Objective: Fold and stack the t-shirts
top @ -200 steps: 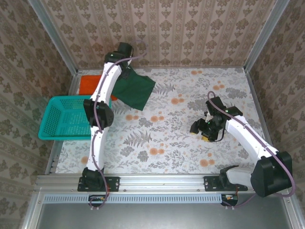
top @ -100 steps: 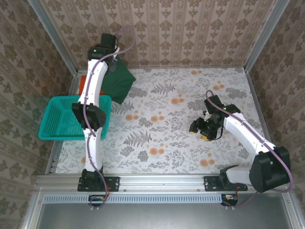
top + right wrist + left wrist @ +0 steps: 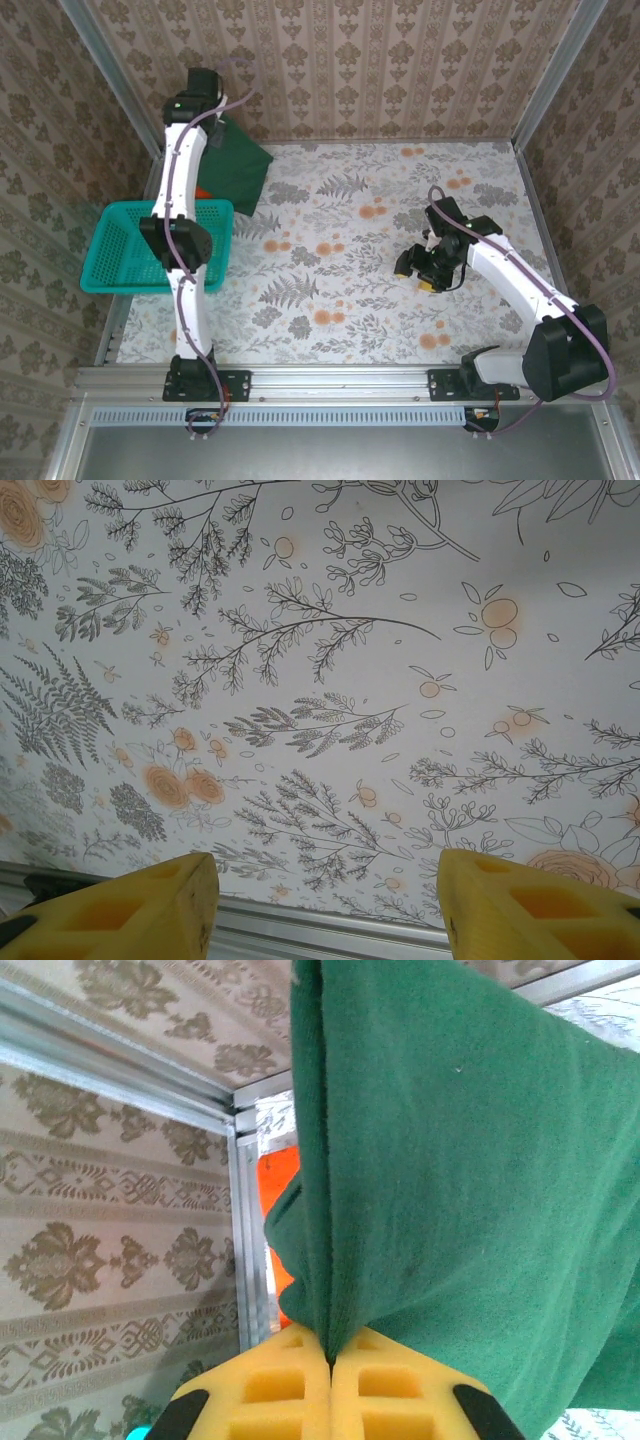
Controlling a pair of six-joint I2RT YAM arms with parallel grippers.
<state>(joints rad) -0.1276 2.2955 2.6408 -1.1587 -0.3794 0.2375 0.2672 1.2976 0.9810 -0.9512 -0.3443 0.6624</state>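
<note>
The hanging fold of the green t-shirt will go down next in the robot's left gripper toward the corner post, over the orange t-shirt (image 3: 203, 192) (image 3: 278, 1185). The left gripper will release it there, since orange still shows uncovered.
The dark green t-shirt (image 3: 238, 168) hangs folded at the table's far left corner, pinched along its edge by my left gripper (image 3: 213, 125). In the left wrist view the yellow pads (image 3: 400, 1390) are shut on a fold of the green t-shirt (image 3: 450, 1160). The orange t-shirt (image 3: 278, 1185) lies beneath and behind it by the corner post. From above, a small piece of the orange t-shirt (image 3: 203, 192) shows beside the left arm. My right gripper (image 3: 420, 268) hovers low over the table's right half, open, with nothing between its fingers (image 3: 150, 905).
A teal mesh basket (image 3: 120, 250) sits at the left edge, partly under the left arm. Metal frame posts and patterned walls close in the far left corner (image 3: 245, 1210). The flowered tablecloth (image 3: 340, 240) is bare between the arms.
My left arm has swung left toward the far corner, carrying the green t-shirt over the orange one, which is now mostly covered. The right gripper has barely shifted.
</note>
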